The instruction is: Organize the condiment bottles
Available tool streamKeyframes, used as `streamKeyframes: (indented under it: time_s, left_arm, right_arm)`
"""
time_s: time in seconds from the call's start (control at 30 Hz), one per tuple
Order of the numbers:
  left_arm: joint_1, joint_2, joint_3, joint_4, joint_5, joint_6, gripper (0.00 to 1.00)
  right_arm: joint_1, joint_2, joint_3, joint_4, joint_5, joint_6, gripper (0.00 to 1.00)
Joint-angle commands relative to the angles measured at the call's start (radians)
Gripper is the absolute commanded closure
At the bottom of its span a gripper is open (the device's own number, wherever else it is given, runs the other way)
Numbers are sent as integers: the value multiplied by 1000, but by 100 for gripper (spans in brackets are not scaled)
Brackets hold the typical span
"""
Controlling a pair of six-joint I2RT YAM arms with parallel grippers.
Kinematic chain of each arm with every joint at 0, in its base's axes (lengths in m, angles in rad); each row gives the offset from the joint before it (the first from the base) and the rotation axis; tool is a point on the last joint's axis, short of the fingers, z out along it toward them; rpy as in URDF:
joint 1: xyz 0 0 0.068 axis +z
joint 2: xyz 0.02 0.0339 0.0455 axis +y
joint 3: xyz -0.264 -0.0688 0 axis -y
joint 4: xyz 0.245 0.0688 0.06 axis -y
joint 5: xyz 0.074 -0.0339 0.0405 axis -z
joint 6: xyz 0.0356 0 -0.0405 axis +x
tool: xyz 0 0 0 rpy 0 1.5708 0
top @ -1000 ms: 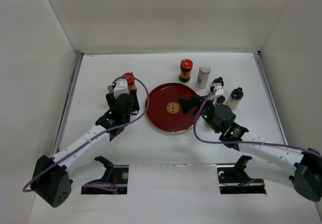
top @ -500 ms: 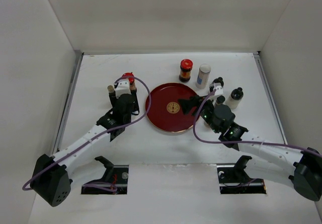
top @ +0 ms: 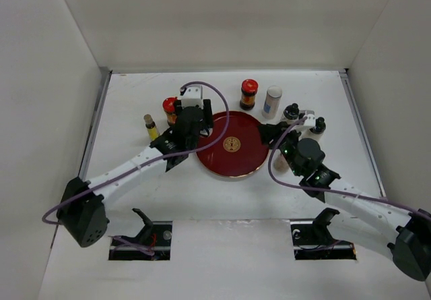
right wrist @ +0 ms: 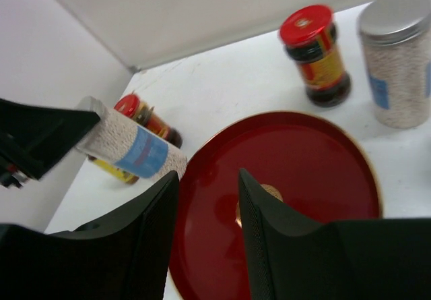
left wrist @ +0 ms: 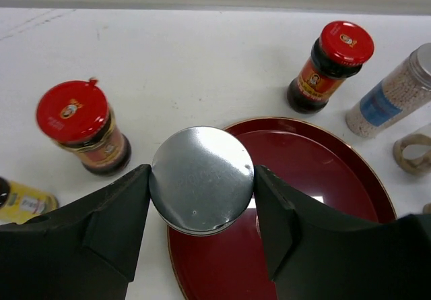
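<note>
I will shift my left gripper to the right in the top view and bring the cylinder inside the plate's far rim [top: 219,125] [left wrist: 264,160] down, then release it, since that spot is bare.
My left gripper [top: 194,125] [left wrist: 201,178] is shut on a silver-capped, blue-labelled cylinder [left wrist: 201,178] [right wrist: 131,148] and holds it over the left rim of the dark red plate [top: 232,155]. My right gripper [top: 268,133] [right wrist: 207,175] is open and empty at the plate's right rim. One red-lidded brown jar [top: 170,108] [left wrist: 82,133] stands left of the plate, beside a small yellow bottle [top: 151,126]. Another red-lidded jar [top: 248,93] [right wrist: 314,54] and a second silver-capped cylinder [top: 272,101] [right wrist: 397,61] stand behind the plate. Two black-capped bottles [top: 291,113] [top: 316,124] stand at the right.
The white table [top: 222,192] is walled on the left, back and right. The plate [left wrist: 316,205] holds nothing that I can see. A purple cable [top: 215,94] loops over the left wrist, another trails from the right arm.
My left gripper has moved right and away, from beside the left red-lidded jar to the plate's left rim. My right gripper has drawn back to the right, off the plate.
</note>
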Motion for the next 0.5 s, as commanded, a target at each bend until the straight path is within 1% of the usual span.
streamKeyframes:
  time_s: [0.0,0.1,0.33,0.4,0.47]
  left_arm:
    - [22,79,92,160,62,11,65]
    - [32,168,150,197,120,8,65]
    - [60,360,265,234,174,17,65]
    - [69,397,281,234,177,19,64]
    - [75,422,287,234,177,17,62]
  right_arm:
    - [-40,-28,-8,-2,20,57,55]
    - [-51,-30,-13,-1,14,65,55]
    - [-51,-16,-7,-7,14,62,53]
    - [-51,-22,-8,-7,17,62,51]
    - [-54,-31,-13,-7,26,60,47]
